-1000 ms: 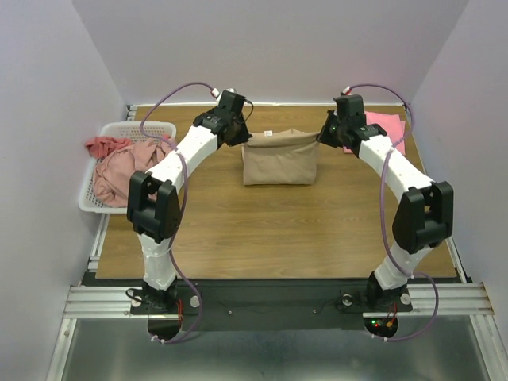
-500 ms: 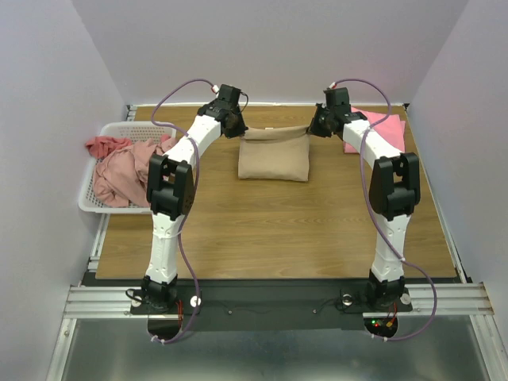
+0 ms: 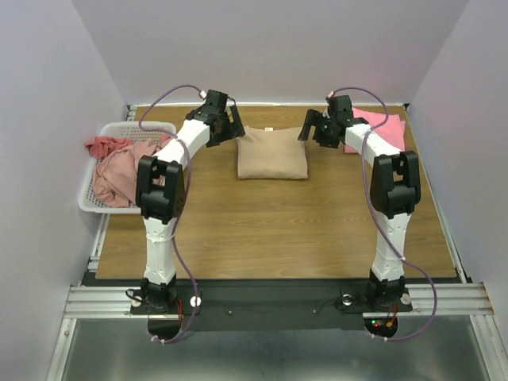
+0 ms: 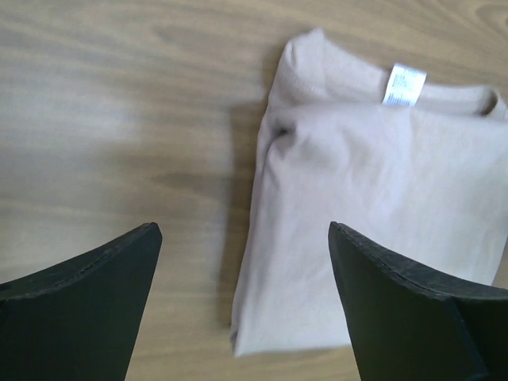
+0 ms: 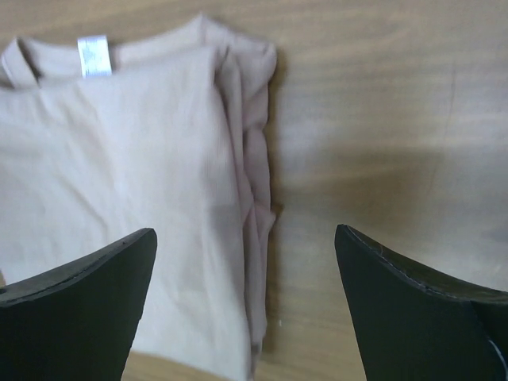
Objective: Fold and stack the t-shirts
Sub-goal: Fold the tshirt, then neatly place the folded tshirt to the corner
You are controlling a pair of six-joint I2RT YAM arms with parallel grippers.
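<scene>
My right gripper should next move down around the fold of the tan t-shirt that faces the bright pink t-shirt and close on it, because that fold is below, between the open fingers.
A folded tan t-shirt [image 3: 272,152] lies flat on the wooden table, its collar and white label [image 4: 405,83] toward the back. My left gripper [image 3: 232,129] hovers open over its left edge [image 4: 242,228], nothing between the fingers. My right gripper [image 3: 309,131] hovers open over the shirt's right edge [image 5: 245,230], also empty. The tan cloth [image 5: 135,175] fills the left of the right wrist view. A bright pink t-shirt [image 3: 382,125] lies flat at the back right, partly behind the right arm. A dusty-pink shirt [image 3: 119,173] and a salmon-red shirt [image 3: 103,146] sit crumpled in the basket.
A white mesh basket [image 3: 131,127] stands at the table's left edge, beside the left arm. Walls close in at the back and on both sides. Bare wood [image 3: 270,222] stretches from the tan shirt to the arm bases.
Both grippers were shut on the tan shirt's raised top edge; they have opened and let go. The shirt now lies folded flat, and both arms have drawn slightly apart.
</scene>
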